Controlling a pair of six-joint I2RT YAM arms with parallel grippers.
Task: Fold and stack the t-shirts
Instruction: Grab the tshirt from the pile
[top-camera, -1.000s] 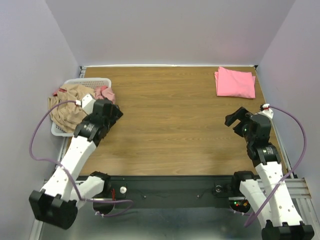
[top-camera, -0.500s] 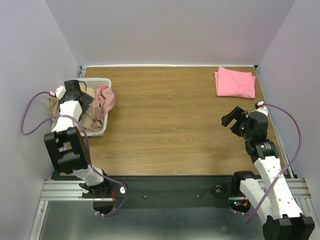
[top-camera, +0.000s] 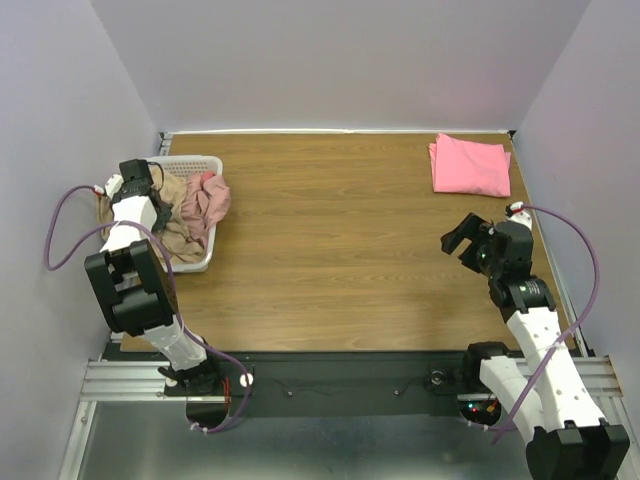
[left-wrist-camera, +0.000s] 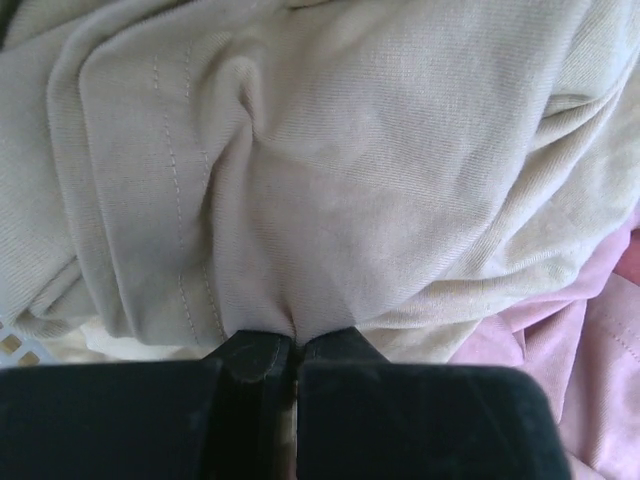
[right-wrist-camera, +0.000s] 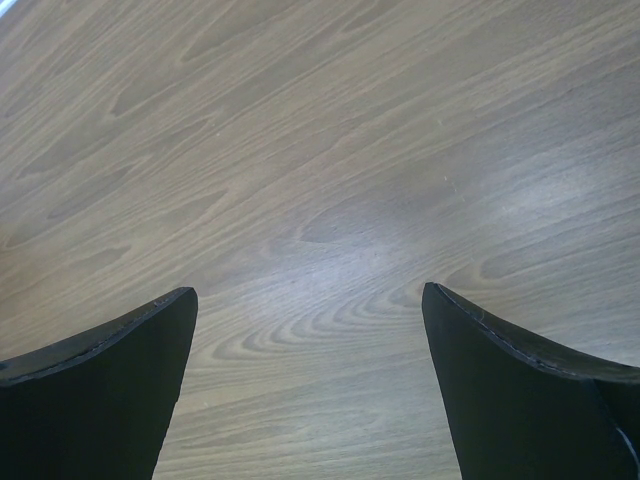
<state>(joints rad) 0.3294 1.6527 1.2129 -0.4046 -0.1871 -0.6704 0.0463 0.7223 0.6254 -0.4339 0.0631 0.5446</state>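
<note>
My left gripper will go up, then down over the white mesh basket and release the fold, as the tan t-shirt (top-camera: 182, 240) is crumpled against the dusty-pink one.
A large tan t-shirt (left-wrist-camera: 330, 170) lies crumpled in the white mesh basket (top-camera: 203, 160) at the table's far left. My left gripper (left-wrist-camera: 296, 345) reaches down into the basket (top-camera: 143, 190) and is shut on a pinched fold of the tan t-shirt (top-camera: 182, 240). A dusty-pink t-shirt (top-camera: 207, 197) is bunched at the basket's right side and shows beside the tan cloth (left-wrist-camera: 590, 370). A bright pink t-shirt (top-camera: 470, 165) lies folded flat at the far right corner. My right gripper (top-camera: 462, 235) hovers open over bare wood (right-wrist-camera: 310, 300), holding nothing.
The wooden table (top-camera: 340, 240) stretches between the basket and the folded pink shirt. Pale walls close in the left, far and right sides. A purple cable loops off each arm near the table's side edges.
The left arm swung from the basket's right edge down into the basket, and its gripper closed on the tan cloth. The right arm shifted only slightly.
</note>
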